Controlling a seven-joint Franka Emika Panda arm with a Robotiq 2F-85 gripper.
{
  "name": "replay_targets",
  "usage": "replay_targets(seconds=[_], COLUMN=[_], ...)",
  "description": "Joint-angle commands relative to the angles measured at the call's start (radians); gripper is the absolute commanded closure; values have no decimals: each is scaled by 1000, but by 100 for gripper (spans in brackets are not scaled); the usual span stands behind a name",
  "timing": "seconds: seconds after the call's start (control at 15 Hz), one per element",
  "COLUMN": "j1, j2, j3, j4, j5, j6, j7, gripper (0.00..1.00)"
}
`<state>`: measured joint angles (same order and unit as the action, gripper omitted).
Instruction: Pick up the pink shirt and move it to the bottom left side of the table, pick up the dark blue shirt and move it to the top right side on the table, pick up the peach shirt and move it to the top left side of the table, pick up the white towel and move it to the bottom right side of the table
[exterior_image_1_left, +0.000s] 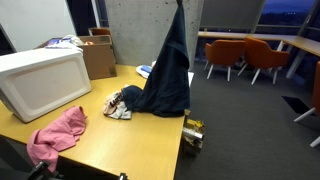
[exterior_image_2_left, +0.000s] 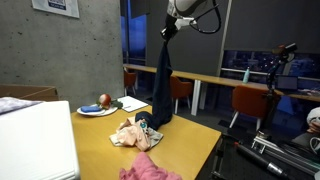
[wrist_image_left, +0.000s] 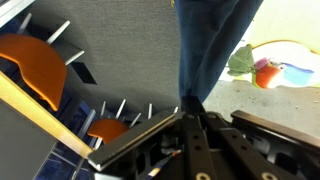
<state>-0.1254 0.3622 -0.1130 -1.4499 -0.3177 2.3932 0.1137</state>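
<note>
I will next move my gripper down onto the dark blue shirt's lower end (exterior_image_1_left: 162, 98) and let go of the top there, because that end already lies on the tabletop below my gripper.
My gripper (exterior_image_2_left: 168, 28) is raised high above the table and shut on the top of the dark blue shirt (exterior_image_1_left: 166, 72), which hangs down long with its lower end resting on the table (exterior_image_2_left: 158, 92). In the wrist view the shirt (wrist_image_left: 205, 45) runs up from between the shut jaws (wrist_image_left: 192, 112). The pink shirt (exterior_image_1_left: 56, 135) lies crumpled at the near end of the wooden table (exterior_image_1_left: 120, 145); it shows in an exterior view (exterior_image_2_left: 148, 171). A peach and white crumpled cloth (exterior_image_1_left: 120, 105) lies beside the hanging shirt's foot (exterior_image_2_left: 135, 133).
A large white box (exterior_image_1_left: 42, 80) stands on the table beside a cardboard box (exterior_image_1_left: 98, 55). A white plate with a red fruit (exterior_image_2_left: 98, 106) sits at the table's far end. Orange chairs (exterior_image_1_left: 247, 55) and desks stand beyond the table.
</note>
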Motion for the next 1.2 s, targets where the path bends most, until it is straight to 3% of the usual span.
replay_targets(seconds=[0.0, 0.4, 0.73, 1.13], j1=[34, 96, 84, 65], j2=[71, 114, 186, 391], j3=[-4, 36, 12, -13], j4=[34, -95, -230, -190], j5=[40, 138, 179, 190], j6=[30, 126, 229, 277], j7=[25, 53, 49, 50], gripper=[100, 100, 100, 100])
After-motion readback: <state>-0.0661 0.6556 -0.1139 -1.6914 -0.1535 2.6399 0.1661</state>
